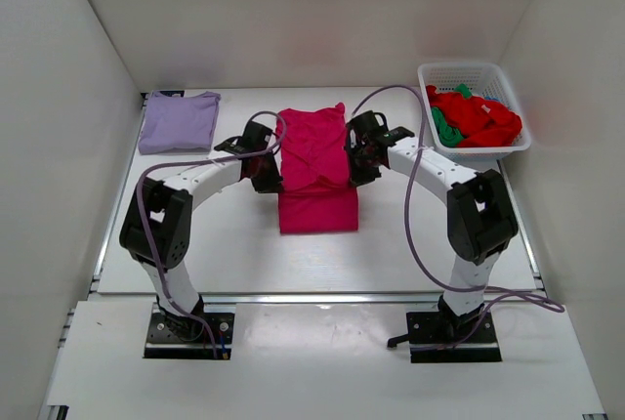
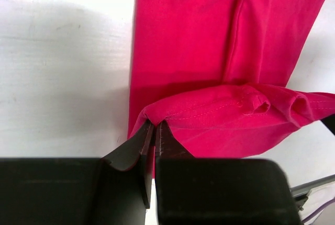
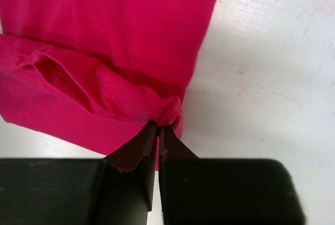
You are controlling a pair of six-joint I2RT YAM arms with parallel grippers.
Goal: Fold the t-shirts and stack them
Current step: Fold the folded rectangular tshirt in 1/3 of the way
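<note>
The t-shirt's hemmed edge hangs above the t-shirt's flat lower layer, so my left gripper will next go down and slightly outward onto that layer and let go of the t-shirt's corner there.
The magenta-pink t-shirt [image 1: 314, 166] lies in the middle of the table, its near edge lifted and carried over the rest of the cloth. My left gripper [image 1: 266, 172] is shut on its left corner [image 2: 152, 117]. My right gripper [image 1: 357, 164] is shut on its right corner [image 3: 170, 112]. The hemmed edge hangs between both grippers above the flat lower layer [image 2: 183, 36]. The pale lavender t-shirt [image 1: 178, 121] lies folded at the far left. Red [image 1: 477, 117] and green [image 1: 445, 131] t-shirts sit crumpled in the basket.
The white lattice basket [image 1: 474, 73] stands at the far right corner. White walls enclose the table on three sides. Purple cables loop from both arms over the table.
</note>
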